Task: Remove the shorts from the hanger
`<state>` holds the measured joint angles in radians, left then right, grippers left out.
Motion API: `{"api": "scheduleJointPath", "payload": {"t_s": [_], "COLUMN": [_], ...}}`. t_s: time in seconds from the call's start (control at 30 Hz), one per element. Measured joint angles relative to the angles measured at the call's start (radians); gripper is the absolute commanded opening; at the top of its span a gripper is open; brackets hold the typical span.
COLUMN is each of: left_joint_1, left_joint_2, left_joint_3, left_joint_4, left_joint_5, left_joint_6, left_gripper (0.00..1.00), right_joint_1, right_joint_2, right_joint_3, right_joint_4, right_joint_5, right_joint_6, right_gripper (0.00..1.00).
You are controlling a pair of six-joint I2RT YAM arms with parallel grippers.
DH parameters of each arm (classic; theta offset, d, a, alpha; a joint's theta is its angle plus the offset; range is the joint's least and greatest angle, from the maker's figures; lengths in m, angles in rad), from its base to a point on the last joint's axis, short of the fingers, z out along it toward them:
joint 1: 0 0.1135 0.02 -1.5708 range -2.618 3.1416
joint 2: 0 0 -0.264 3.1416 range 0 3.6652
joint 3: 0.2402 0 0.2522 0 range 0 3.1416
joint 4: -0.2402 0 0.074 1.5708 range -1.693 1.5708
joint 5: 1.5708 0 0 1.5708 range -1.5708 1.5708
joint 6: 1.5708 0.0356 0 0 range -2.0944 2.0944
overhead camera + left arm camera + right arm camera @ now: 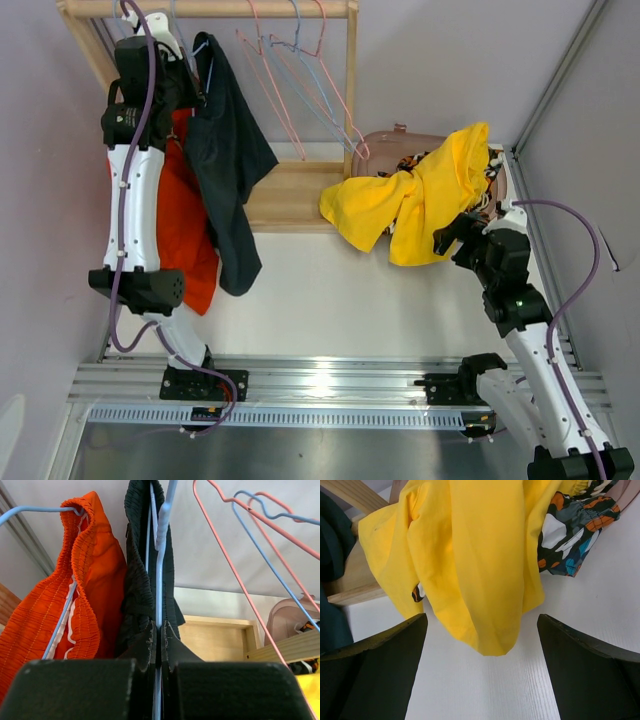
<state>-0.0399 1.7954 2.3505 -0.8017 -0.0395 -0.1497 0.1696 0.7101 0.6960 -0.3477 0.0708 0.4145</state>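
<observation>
The right gripper moves past the yellow shorts [420, 195] onto the lower leg of the black shorts next, since they hang to its left in the top view.
The black shorts [228, 170] hang on a light blue hanger [159, 580] on the wooden rack [205, 9]. The orange-red shorts [183, 235] hang to their left on another blue hanger [30, 511]. My left gripper [159, 630] is shut on the wire of the black shorts' hanger. The yellow shorts [420, 195] lie draped over a brown basket [400, 140] at the right, over patterned shorts [572, 535]. My right gripper [480, 630] is open and empty, just in front of the yellow shorts [470, 555].
Several empty pink and blue hangers [300, 70] hang on the rack's right half. The rack's wooden base [290, 195] lies beneath. A metal frame post [560, 75] runs along the right side.
</observation>
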Motion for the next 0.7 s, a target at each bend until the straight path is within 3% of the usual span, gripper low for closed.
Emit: {"api": "scheduleJointPath", "payload": {"t_s": [0.2, 0.33, 0.5, 0.7], "left_joint_1": [0.0, -0.003, -0.015, -0.039], "left_joint_2": [-0.007, -0.051, -0.124, -0.212], "left_joint_3": [0.043, 0.045, 0.045, 0.024], "left_joint_4": [-0.039, -0.048, -0.032, -0.039], "left_joint_5": [0.047, 0.064, 0.061, 0.077], "left_joint_6": [-0.011, -0.026, -0.034, -0.041], "left_gripper": [0.0, 0.0, 0.0, 0.0], "right_joint_1": [0.035, 0.157, 0.434, 0.955], "right_joint_2": [-0.035, -0.043, 0.015, 0.319], "right_joint_3": [0.035, 0.136, 0.33, 0.624], "right_joint_4": [-0.002, -0.002, 0.015, 0.096], "right_joint_5": [-0.06, -0.079, -0.049, 0.163], "right_joint_6": [0.0, -0.01, -0.034, -0.146], "right_gripper": [0.99, 1.0, 1.0, 0.99]}}
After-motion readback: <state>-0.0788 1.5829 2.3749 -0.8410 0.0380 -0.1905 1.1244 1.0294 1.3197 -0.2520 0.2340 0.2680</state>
